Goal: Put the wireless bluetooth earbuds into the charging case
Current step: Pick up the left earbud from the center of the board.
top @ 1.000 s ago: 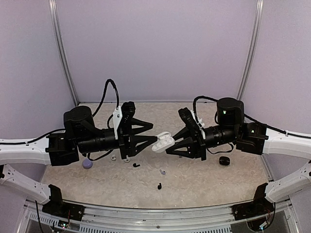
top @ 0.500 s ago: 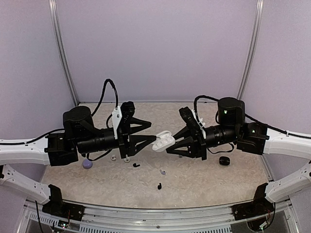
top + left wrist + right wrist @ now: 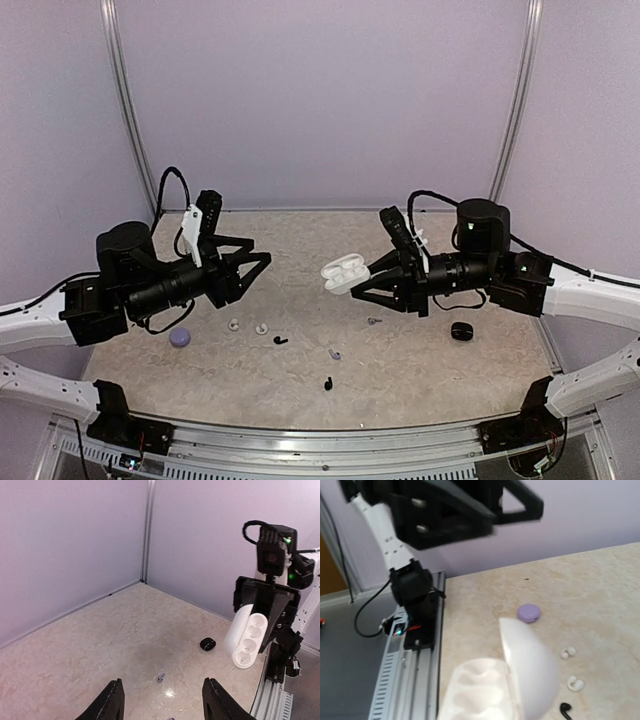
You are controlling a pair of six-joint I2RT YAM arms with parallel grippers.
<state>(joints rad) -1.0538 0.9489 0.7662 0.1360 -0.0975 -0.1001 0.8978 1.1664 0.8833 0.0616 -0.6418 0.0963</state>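
The robot's left gripper will move down next onto the white earbud nearer the lavender case (image 3: 234, 325), its fingers turning toward the tabletop, since the sockets of the white charging case look empty.
My right gripper (image 3: 356, 283) is shut on an open white charging case (image 3: 340, 272) and holds it above the table's middle; its row of hollows looks empty in the right wrist view (image 3: 485, 690) and the left wrist view (image 3: 247, 640). My left gripper (image 3: 254, 279) is open and empty, well left of the case (image 3: 164, 702). Earbuds lie on the table: two white (image 3: 233, 324) (image 3: 261, 327), two black (image 3: 280, 341) (image 3: 328, 383), two lavender-grey (image 3: 334, 353) (image 3: 374, 321). The right wrist view shows the white pair (image 3: 568, 653) (image 3: 575, 683) and one black earbud (image 3: 565, 709). My right fingers are hidden behind the case there.
A closed lavender case (image 3: 180, 337) lies at the left under my left arm, also in the right wrist view (image 3: 529, 613). A closed black case (image 3: 461, 331) lies at the right, also in the left wrist view (image 3: 208, 643). Walls enclose the table at the back and sides.
My left gripper has pulled back to the left, away from the white case. My right gripper has shifted slightly right and up with the case, which it still holds between the arms.
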